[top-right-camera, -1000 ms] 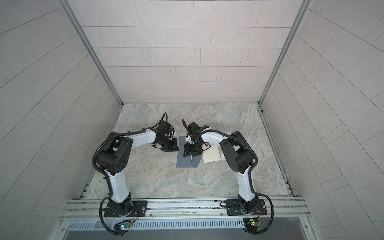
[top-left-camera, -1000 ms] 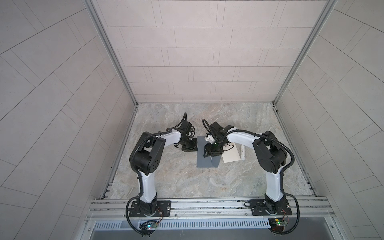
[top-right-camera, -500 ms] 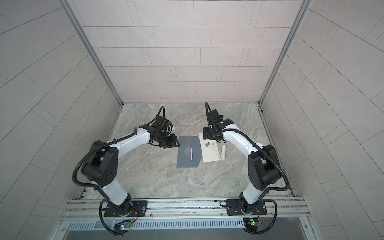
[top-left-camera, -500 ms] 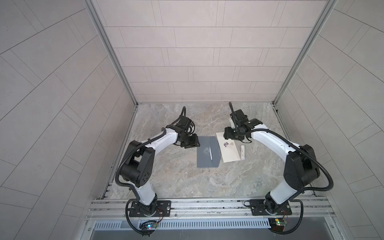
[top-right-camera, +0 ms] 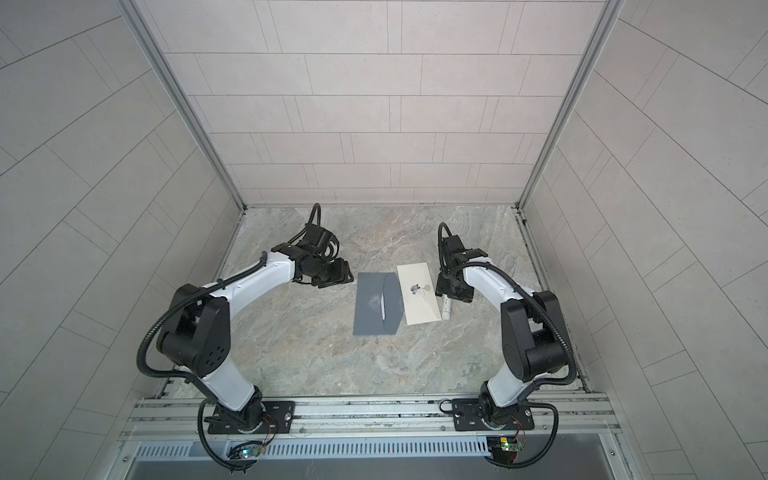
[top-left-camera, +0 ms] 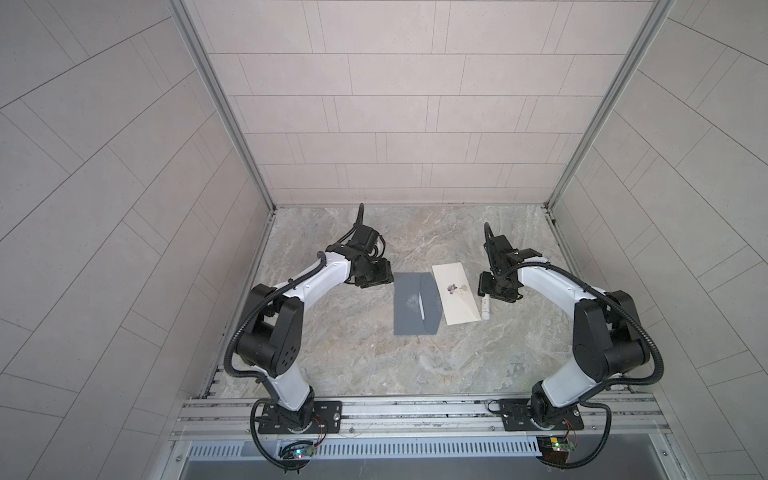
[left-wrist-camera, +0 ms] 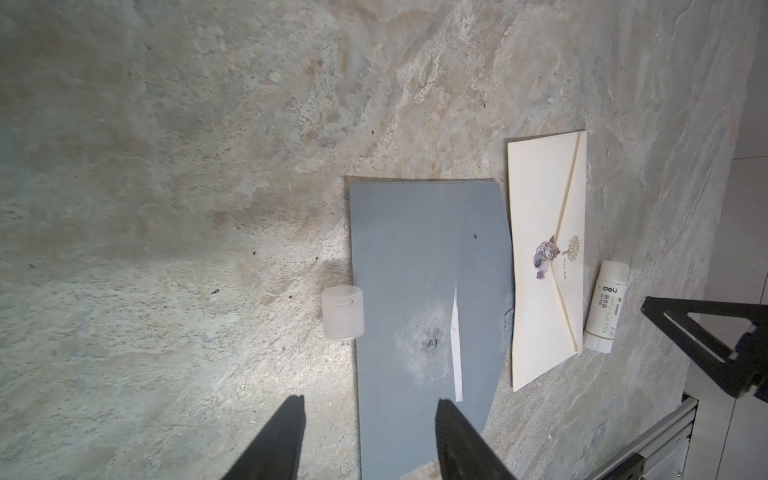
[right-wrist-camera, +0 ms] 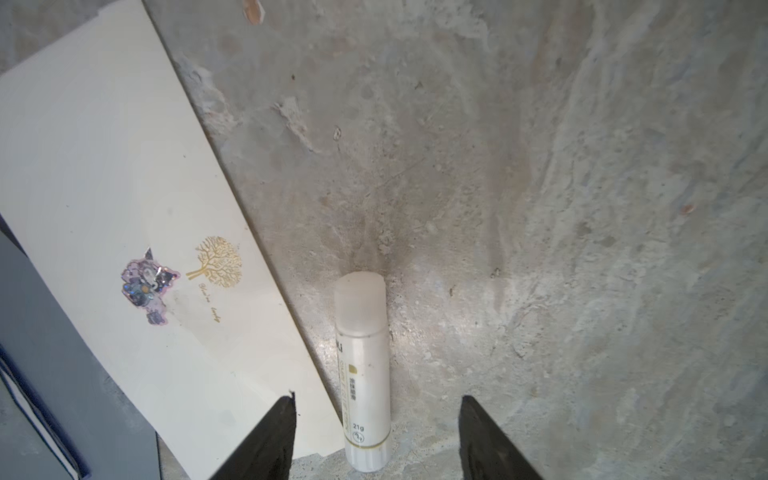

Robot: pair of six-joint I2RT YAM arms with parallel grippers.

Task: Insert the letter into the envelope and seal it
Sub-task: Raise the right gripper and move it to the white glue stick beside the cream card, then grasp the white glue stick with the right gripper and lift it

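Note:
Next, my right gripper will move back and down to close around the glue stick's near end (top-left-camera: pixel 485 314) (right-wrist-camera: pixel 367 440), since it still lies below the open fingertips, nearer my base.
A grey envelope (top-left-camera: pixel 409 307) (top-right-camera: pixel 370 307) (left-wrist-camera: pixel 407 249) lies flat mid-table, its flap spread open to the right. A thin white strip (left-wrist-camera: pixel 456 345) shows along the flap edge; no other part of a letter shows. My left gripper (top-left-camera: pixel 380 279) (top-right-camera: pixel 338 277) (left-wrist-camera: pixel 370 401) hovers open at the envelope's left edge, holding nothing. My right gripper (top-left-camera: pixel 486 287) (top-right-camera: pixel 443 287) (right-wrist-camera: pixel 377 399) is open, its fingers on either side of the end of a white glue stick (right-wrist-camera: pixel 363 374) (top-left-camera: pixel 484 309) that lies on the table, not gripped.
A cream paper (top-left-camera: pixel 455 297) (top-right-camera: pixel 419 299) (right-wrist-camera: pixel 104 166) with a gold tree and purple sticker lies between envelope and glue stick. A translucent cap (left-wrist-camera: pixel 343 313) lies against the envelope's left edge. Walls enclose the marble table (top-left-camera: pixel 353 353) on three sides.
The right arm has pulled outward from over the grey envelope. The left gripper has opened beside the envelope. The right gripper has moved right to the glue stick, which now lies on the table.

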